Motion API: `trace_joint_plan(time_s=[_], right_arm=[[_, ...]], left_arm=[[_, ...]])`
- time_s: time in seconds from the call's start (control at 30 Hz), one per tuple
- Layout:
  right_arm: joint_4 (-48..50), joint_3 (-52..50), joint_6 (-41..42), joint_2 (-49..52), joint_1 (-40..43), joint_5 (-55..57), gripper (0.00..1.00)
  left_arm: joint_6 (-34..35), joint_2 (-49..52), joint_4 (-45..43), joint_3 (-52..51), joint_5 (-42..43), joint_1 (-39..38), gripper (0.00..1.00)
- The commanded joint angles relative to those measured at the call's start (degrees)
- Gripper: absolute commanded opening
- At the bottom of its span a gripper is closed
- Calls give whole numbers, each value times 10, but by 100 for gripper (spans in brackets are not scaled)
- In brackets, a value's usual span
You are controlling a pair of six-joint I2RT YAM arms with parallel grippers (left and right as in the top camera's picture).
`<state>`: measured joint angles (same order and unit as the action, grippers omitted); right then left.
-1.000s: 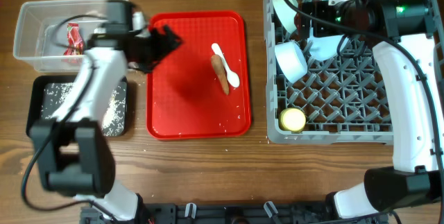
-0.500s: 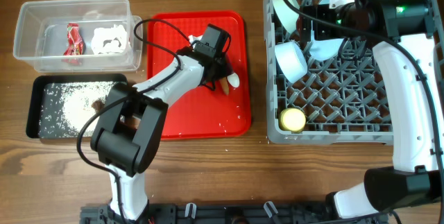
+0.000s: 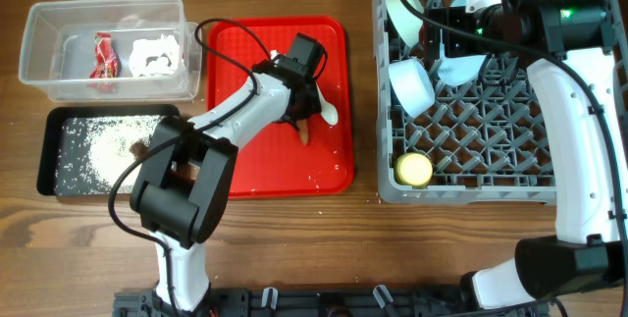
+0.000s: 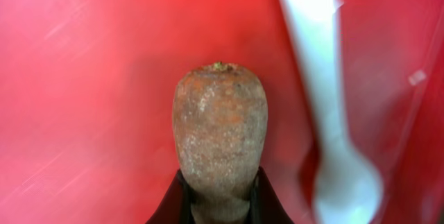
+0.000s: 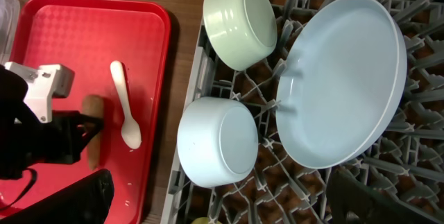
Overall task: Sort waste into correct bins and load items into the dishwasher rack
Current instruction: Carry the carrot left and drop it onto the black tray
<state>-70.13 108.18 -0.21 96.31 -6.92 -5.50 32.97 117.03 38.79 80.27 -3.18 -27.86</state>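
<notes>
My left gripper carries the carrot-like stick up off the red tray next and over the black tray, where loose rice grains already lie.
On the red serving tray (image 3: 245, 160), my left gripper (image 4: 219, 182) is shut on the middle of the orange-brown carrot-like stick (image 4: 219, 130). The stick (image 3: 307, 132) pokes out below the gripper in the overhead view. The white plastic spoon (image 4: 326, 99) lies just to its right, apart from it. My right gripper (image 5: 222, 203) hangs wide open over the dishwasher rack (image 3: 461, 194), holding nothing. In the rack are the plate (image 5: 340, 78), a mint-green bowl (image 5: 239, 23), a white bowl (image 5: 218, 141) and the yellow cup (image 3: 413, 169).
The clear tub (image 3: 39, 32) at the back left holds the red-and-white wrapper (image 3: 104, 54) and the white tissue (image 3: 157, 54). Below it the black tray (image 3: 49, 155) holds scattered rice grains (image 3: 98, 145). A few grains lie on the red tray.
My left arm has swung from the clear tub to the middle of the red tray, and its jaws have shut on the carrot-like stick. The right arm has not moved.
</notes>
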Motion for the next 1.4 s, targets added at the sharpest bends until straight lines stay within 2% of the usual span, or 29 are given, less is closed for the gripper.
trace_joint_plan(time_s=[0.0,0.07,0.13,0.27,0.43,0.47,0.6,0.8,0.87,0.93,1.0,1.13,1.27,1.3,1.33,1.37], right_arm=[[-1,3,6,3,3,8,100],[0,3,6,3,3,8,100],[0,3,6,3,2,8,100],[8,3,6,3,2,8,98],[41,3,43,3,2,4,100],[64,3,59,3,2,-27,100],[110,2,67,16,-20,-103,100],[159,1,61,76,-122,-72,100],[167,1,60,103,-150,-70,100],[165,1,52,135,-171,-70,100],[156,1,51,158,-182,-70,100],[107,1,52,197,-187,-71,97],[71,1,49,244,-197,-88,86],[68,1,47,254,-200,-88,82],[66,1,47,267,-203,-88,78],[67,1,47,282,-205,-88,75]], left_arm=[[-26,-6,57,42,-14,22,4],[-28,-33,113,85,-17,45,4],[-28,-78,189,134,-55,83,4],[-24,-170,253,150,-85,177,5],[98,-196,322,134,-104,318,4],[128,-194,310,97,-104,362,6],[189,-194,229,-30,-104,435,10],[185,-194,47,-183,-104,473,14],[185,-194,13,-207,-104,473,22],[184,-194,13,-213,-104,473,53],[159,-196,12,-212,-104,473,66],[81,-225,50,-172,-104,473,78],[43,-291,115,-123,-104,473,83],[43,-304,118,-123,-104,473,88],[43,-318,120,-123,-103,473,100],[43,-329,121,-123,-99,473,100]])
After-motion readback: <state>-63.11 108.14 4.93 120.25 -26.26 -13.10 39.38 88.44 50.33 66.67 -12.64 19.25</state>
